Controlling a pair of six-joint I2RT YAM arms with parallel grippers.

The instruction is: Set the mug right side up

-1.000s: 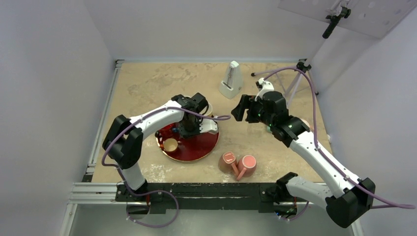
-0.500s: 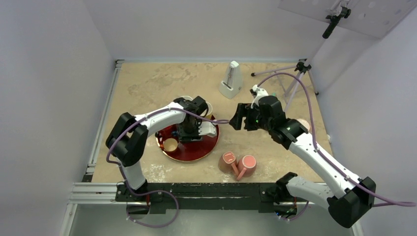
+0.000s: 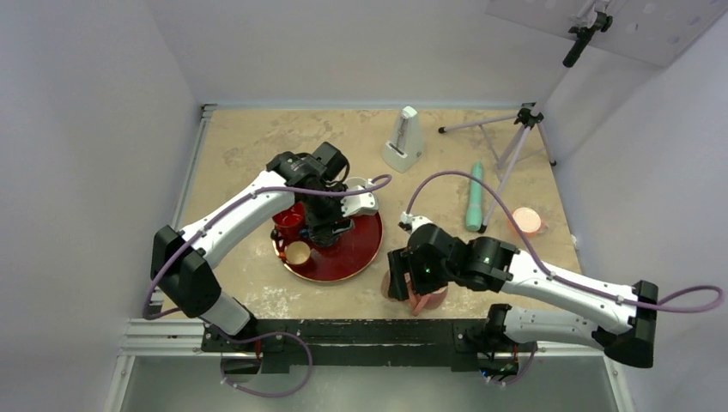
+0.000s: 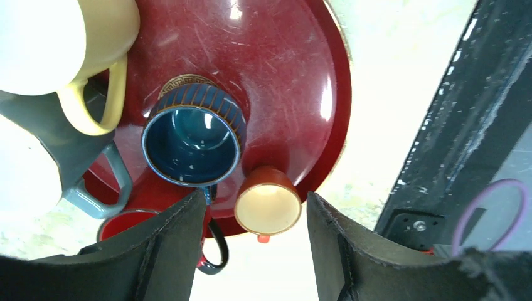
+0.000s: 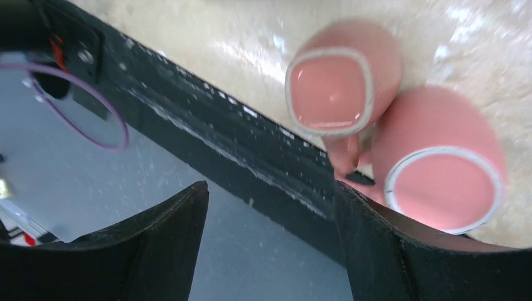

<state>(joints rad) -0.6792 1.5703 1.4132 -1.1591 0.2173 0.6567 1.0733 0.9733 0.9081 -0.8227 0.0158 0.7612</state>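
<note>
I should move my right gripper down to the square-based pink mug's handle, below it and to its right in the wrist view, turning to straddle its slanted length.
Two pink mugs stand upside down side by side near the table's front edge, one and the other, bases up and handles touching between them. My right gripper hangs open just above and in front of them, over the black front rail, holding nothing. From above, the right gripper covers most of the pink mugs. My left gripper is open and empty above the red tray. Below it stand an upright blue mug and a small brown cup.
The tray also carries a yellow mug, a grey mug and a red mug. A white metronome, a tripod, a teal stick and a pink mug sit at the back and right. The black rail runs along the near edge.
My left gripper has opened and lifted off the mugs on the tray. My right arm has swung from mid-table down to the pink mugs at the front edge.
</note>
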